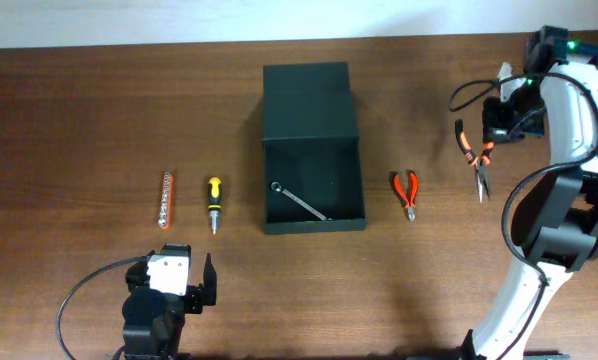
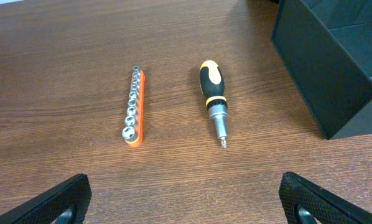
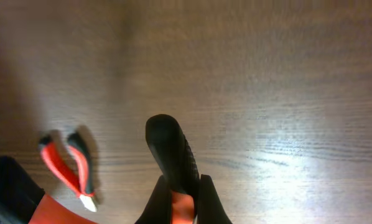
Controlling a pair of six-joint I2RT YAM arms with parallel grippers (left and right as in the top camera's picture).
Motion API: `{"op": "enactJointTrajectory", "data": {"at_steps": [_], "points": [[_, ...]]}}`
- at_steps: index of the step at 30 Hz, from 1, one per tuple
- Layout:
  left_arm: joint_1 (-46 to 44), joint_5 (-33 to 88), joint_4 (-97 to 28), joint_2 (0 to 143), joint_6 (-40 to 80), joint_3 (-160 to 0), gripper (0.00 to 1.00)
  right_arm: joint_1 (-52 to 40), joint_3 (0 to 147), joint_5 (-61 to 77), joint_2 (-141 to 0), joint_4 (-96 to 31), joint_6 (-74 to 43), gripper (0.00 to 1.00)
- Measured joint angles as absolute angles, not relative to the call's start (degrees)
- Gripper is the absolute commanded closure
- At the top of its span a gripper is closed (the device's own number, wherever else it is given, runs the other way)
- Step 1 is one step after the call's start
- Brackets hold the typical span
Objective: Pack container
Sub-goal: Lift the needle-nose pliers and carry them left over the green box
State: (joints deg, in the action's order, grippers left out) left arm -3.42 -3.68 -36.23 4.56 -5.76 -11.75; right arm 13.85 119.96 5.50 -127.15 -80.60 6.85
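I need to move my right gripper to the left in the overhead view and down beside the wrench [image 1: 301,202] inside to release the pliers, because the container is open.
The container [image 1: 313,226] is a dark box in the middle of the table, its flap lid folded back and a silver wrench [image 1: 301,202] lying inside. In the left wrist view its corner [image 2: 323,68] shows at the right. My right gripper [image 1: 491,138] is at the far right, raised off the table and shut on long-nose pliers [image 1: 477,165] with orange and black handles. The right wrist view shows that gripper [image 3: 185,200] clamped on a black handle [image 3: 170,149] of the pliers. My left gripper [image 1: 175,268] stands open near the front left with nothing between its fingers [image 2: 61,202].
A yellow and black screwdriver [image 1: 214,203] [image 2: 214,102] and an orange socket rail [image 1: 166,199] [image 2: 135,107] lie left of the container. Red-handled pliers [image 1: 408,194] [image 3: 68,168] lie on the table just right of it.
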Motion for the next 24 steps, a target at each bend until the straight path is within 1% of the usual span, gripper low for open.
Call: {"op": "enactJointTrajectory", "data": {"at_steps": [2, 7, 13, 24], "points": [[-3.42, -3.68, -36.21, 4.58, -5.76, -11.75, 0.01, 12.78, 122.04, 5.50, -127.17, -81.73, 6.83, 0.96], [-3.42, -3.68, -36.21, 4.56, -5.76, -11.75, 0.01, 6.66, 128.33, 5.67, -127.22, -85.62, 8.36, 0.96], [-3.42, -3.68, -36.23, 4.58, -5.74, -11.75, 0.01, -3.31, 135.70, 5.72, -127.26, -92.84, 14.94, 0.96], [-3.42, -3.68, -36.23, 4.56, -5.76, -11.75, 0.01, -19.75, 137.84, 5.63, -127.26, -95.96, 25.76, 0.96]]}}
